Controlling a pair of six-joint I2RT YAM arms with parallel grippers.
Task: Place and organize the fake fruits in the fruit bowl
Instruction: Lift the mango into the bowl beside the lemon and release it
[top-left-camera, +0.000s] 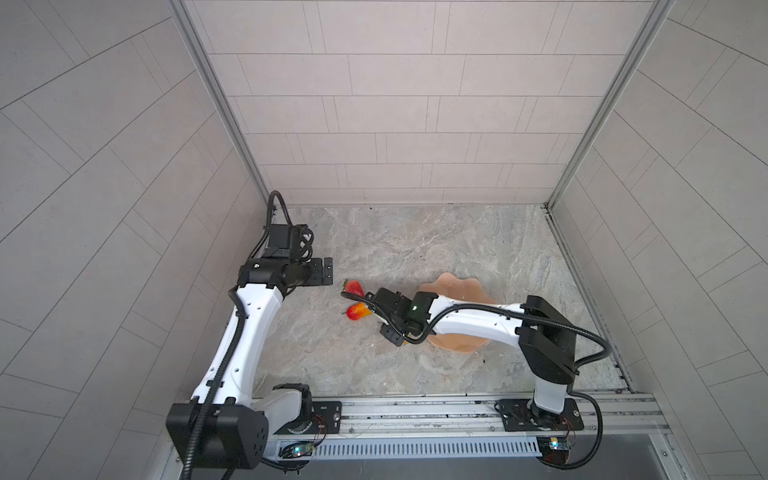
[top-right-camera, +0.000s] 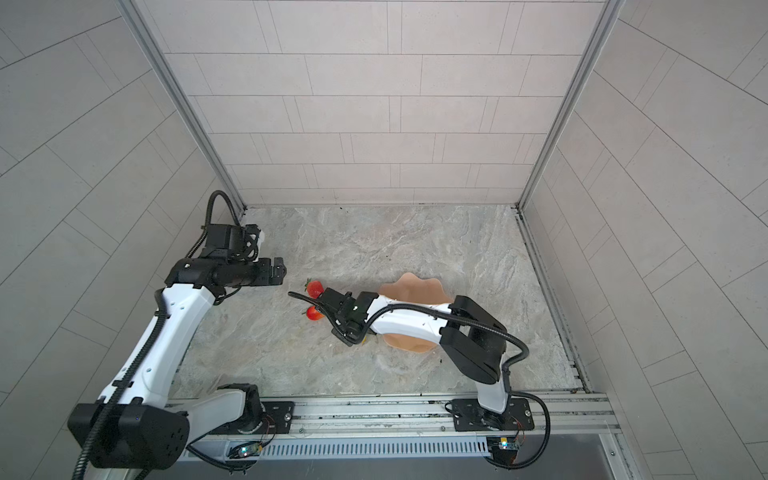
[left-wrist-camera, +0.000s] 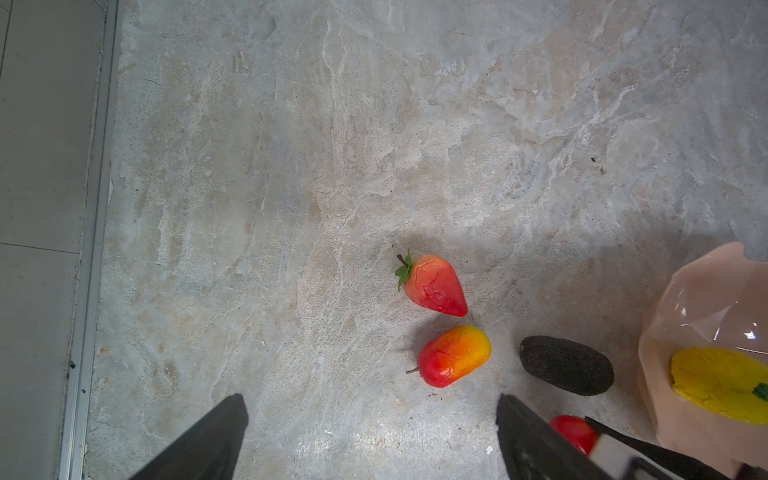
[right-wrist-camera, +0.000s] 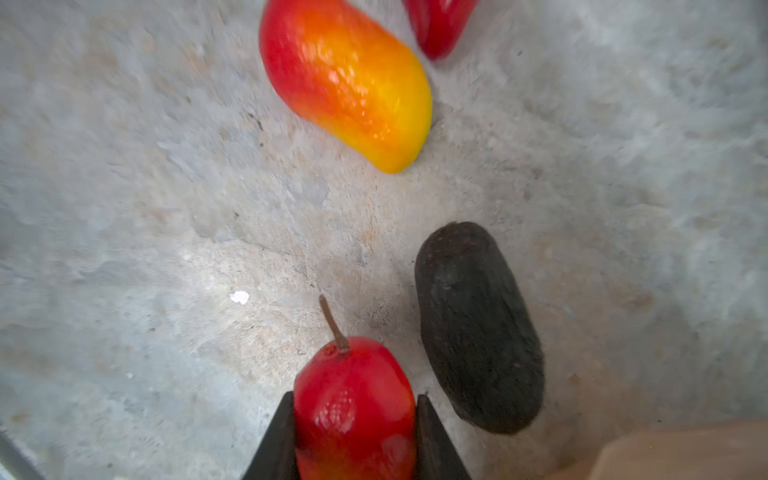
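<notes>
My right gripper lifts over the bowl's rim next, swings past the yellow citrus and lowers the red mango to release, as the fruit bowl (top-left-camera: 457, 284) (right-wrist-camera: 688, 454) stands beside it under its forearm.
My right gripper (right-wrist-camera: 354, 401) is shut on a red mango (right-wrist-camera: 353, 411), low over the table just left of the fruit bowl (top-left-camera: 457, 284). Beside the held mango lies the dark avocado (right-wrist-camera: 478, 328), untouched. A red-to-orange mango (top-left-camera: 358, 311) and the strawberry (top-left-camera: 354, 287) lie further left. The left wrist view shows the yellow citrus (left-wrist-camera: 719, 384) inside the bowl (left-wrist-camera: 706, 299). My left gripper (top-left-camera: 328, 270) hovers open and empty above the table, left of the strawberry. In both top views the right arm hides much of the bowl and covers the avocado.
The marble tabletop (top-left-camera: 415, 241) is walled in by tiled panels at the back and both sides. A metal rail (top-left-camera: 415, 409) with the arm bases runs along the front edge. The right forearm (top-left-camera: 469, 322) lies across the bowl.
</notes>
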